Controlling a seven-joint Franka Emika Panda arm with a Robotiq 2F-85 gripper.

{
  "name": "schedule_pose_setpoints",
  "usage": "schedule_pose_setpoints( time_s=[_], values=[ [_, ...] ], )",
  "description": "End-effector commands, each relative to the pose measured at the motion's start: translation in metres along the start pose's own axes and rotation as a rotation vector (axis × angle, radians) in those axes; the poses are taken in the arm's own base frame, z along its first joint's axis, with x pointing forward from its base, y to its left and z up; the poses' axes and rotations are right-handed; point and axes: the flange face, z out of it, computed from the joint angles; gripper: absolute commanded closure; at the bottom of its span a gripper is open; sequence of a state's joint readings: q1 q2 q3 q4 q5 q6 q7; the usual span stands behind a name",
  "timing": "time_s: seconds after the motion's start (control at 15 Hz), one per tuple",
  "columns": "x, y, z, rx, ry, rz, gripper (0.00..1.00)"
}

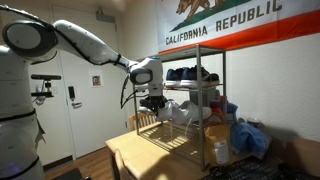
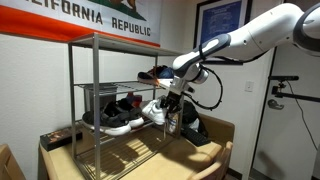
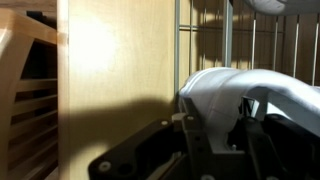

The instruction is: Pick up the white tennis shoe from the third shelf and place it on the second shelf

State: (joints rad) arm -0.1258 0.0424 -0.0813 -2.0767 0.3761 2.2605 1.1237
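Next I need to ease my gripper to the right in the wrist view and release the white shoe (image 2: pixel 154 112) there, since the shelf's free wires lie on that side of it.
My gripper (image 2: pixel 168 103) is shut on the white tennis shoe (image 2: pixel 154 112) and holds it in the air at the open end of the chrome wire rack, about level with the tier (image 2: pixel 100 128) that carries the black shoes (image 2: pixel 120 115). A lower wire tier (image 2: pixel 110 158) lies beneath that one. In the wrist view the white shoe (image 3: pixel 230 92) sits between the dark jaws (image 3: pixel 215 130). In an exterior view the gripper (image 1: pixel 153 103) is beside the rack's far post with the shoe (image 1: pixel 177 112) next to it.
Dark blue shoes (image 2: pixel 152 72) sit on the tier above. The rack stands on a wooden table (image 2: pixel 205 165) whose edge is near the gripper. A dark bag (image 2: pixel 195 130) lies past the end of the rack. Blue bags (image 1: pixel 250 135) and a bottle (image 1: pixel 214 112) stand beside the rack.
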Motion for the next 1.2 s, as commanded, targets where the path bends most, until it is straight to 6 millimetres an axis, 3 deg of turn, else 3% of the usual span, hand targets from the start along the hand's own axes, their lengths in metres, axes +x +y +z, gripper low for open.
schedule_pose_setpoints(
  time_s=[0.0, 0.13, 0.2, 1.13],
  values=[
    [0.000, 0.000, 0.000, -0.001, 0.000, 0.000, 0.89],
    [0.000, 0.000, 0.000, -0.001, 0.000, 0.000, 0.89],
    [-0.001, 0.000, -0.001, 0.004, -0.001, 0.004, 0.97],
    [0.013, -0.013, -0.027, 0.087, -0.087, 0.089, 0.97]
  ],
)
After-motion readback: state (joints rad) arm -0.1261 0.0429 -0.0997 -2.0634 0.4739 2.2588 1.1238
